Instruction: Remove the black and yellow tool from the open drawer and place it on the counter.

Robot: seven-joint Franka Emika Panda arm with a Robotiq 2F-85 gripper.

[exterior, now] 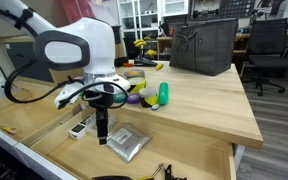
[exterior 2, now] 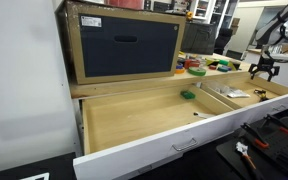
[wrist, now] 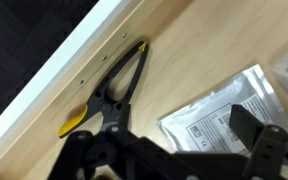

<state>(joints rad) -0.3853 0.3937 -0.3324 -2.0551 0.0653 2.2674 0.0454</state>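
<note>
My gripper should move down and left in the wrist view, onto the tool's arm nearer the foil bag, because bare drawer bottom is beside that arm.
The black and yellow tool (wrist: 114,92), a plier-like clamp with yellow tips, lies flat on the wooden drawer floor along the drawer's white front wall. My gripper (wrist: 179,140) hangs open and empty well above the drawer floor, between the tool and a silver foil bag (wrist: 219,110). It touches neither. In both exterior views my gripper (exterior: 102,132) (exterior 2: 261,68) reaches down into the open drawer (exterior: 44,135), beside the foil bag (exterior: 127,143). The wooden counter (exterior: 199,100) lies behind the drawer.
A black mesh bin (exterior: 202,45) and green and purple items (exterior: 162,95) stand on the counter. A small white item (exterior: 79,128) lies in the drawer near my gripper. A wide open drawer (exterior 2: 144,125) holds a green object (exterior 2: 188,95). An office chair (exterior: 269,50) stands behind.
</note>
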